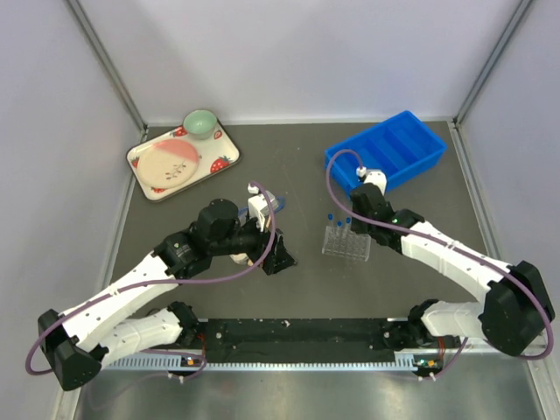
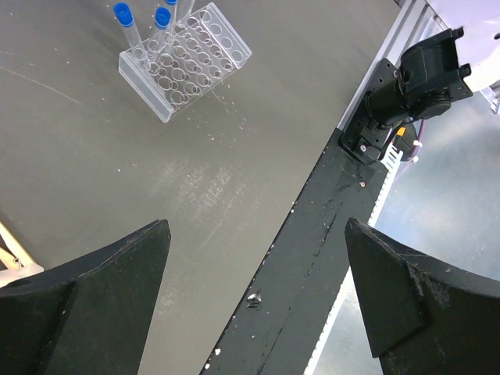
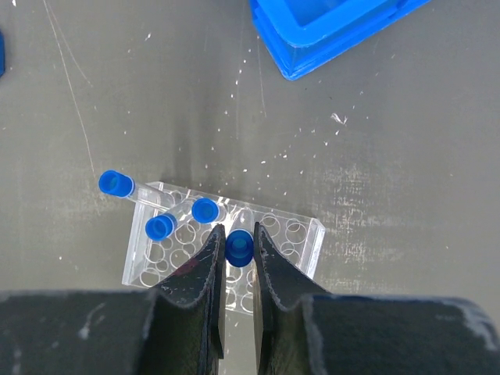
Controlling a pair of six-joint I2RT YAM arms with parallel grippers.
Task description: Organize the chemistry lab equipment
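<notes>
I will next lower the upright tube into the rack with my right gripper and let it go, because the rack's far row of holes is below and the tube's lower end already points there.
A clear tube rack point(image 1: 348, 248) stands mid-table; in the right wrist view point(image 3: 295, 234) it holds three blue-capped tubes point(image 3: 161, 226), some leaning. My right gripper point(image 3: 237, 234) is shut on a fourth blue-capped tube point(image 3: 238, 248) and holds it upright over the rack's holes; in the top view this gripper point(image 1: 343, 224) hangs above the rack's far side. My left gripper point(image 2: 258, 297) is open and empty, above the table, left of the rack point(image 2: 187, 66). It sits at mid-table in the top view point(image 1: 278, 254).
A blue compartment bin point(image 1: 389, 150) stands at the back right. A tray point(image 1: 223, 162) with a plate and a green bowl point(image 1: 200, 123) is at the back left. A blue-tipped item point(image 1: 275, 201) lies by the left wrist. The black front rail point(image 2: 328, 234) runs along the table's front edge.
</notes>
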